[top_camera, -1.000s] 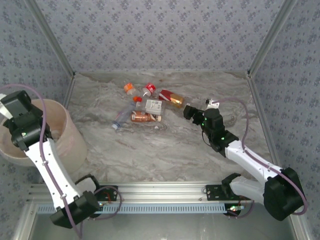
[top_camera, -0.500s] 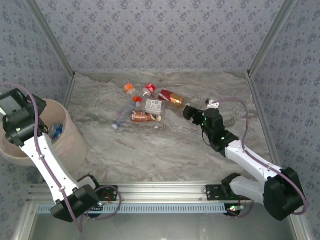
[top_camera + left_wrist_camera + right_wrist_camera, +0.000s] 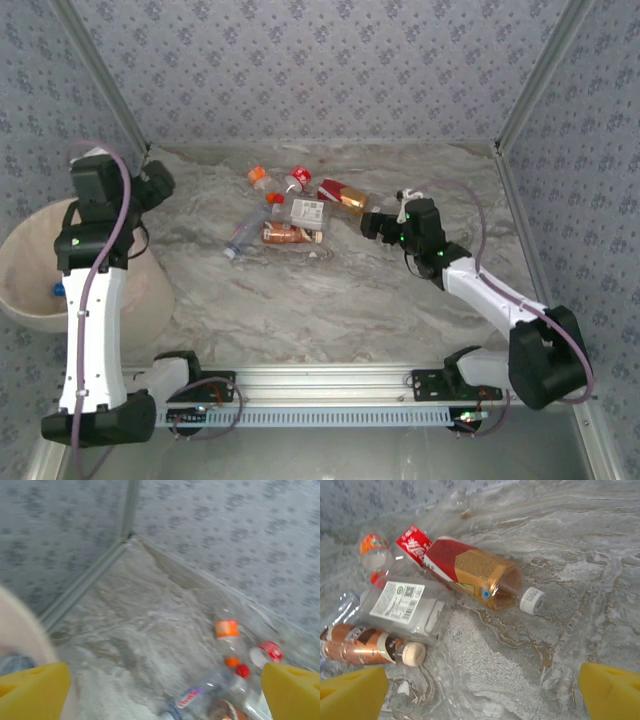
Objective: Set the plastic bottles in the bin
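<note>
The amber bottle lies at an angle, so the right gripper moves outward and down next and turns until its open fingers straddle the gold part of the amber bottle's label (image 3: 351,199) (image 3: 482,574).
Several plastic bottles (image 3: 290,210) lie in a cluster at the back middle of the table. One more bottle with blue on it (image 3: 58,292) lies inside the pale bin (image 3: 145,290) at the left edge. My left gripper (image 3: 157,186) hangs open and empty above the table just right of the bin, and its view takes in the orange-labelled bottle (image 3: 227,632) and a clear bottle (image 3: 197,699). My right gripper (image 3: 368,225) is open, low beside the cluster, just short of the amber bottle with a red label (image 3: 475,572). A clear white-labelled bottle (image 3: 402,602) and a brown bottle (image 3: 365,650) lie left of it.
Patterned walls with metal corner posts (image 3: 110,90) close in the table at back and sides. The bin rim (image 3: 20,630) shows at the left of the left wrist view. Open marble surface (image 3: 330,300) stretches between the cluster and the arm bases.
The left gripper opened over the bin, where a bottle now lies, then swung up and right toward the table. The right gripper edged left toward the amber bottle.
</note>
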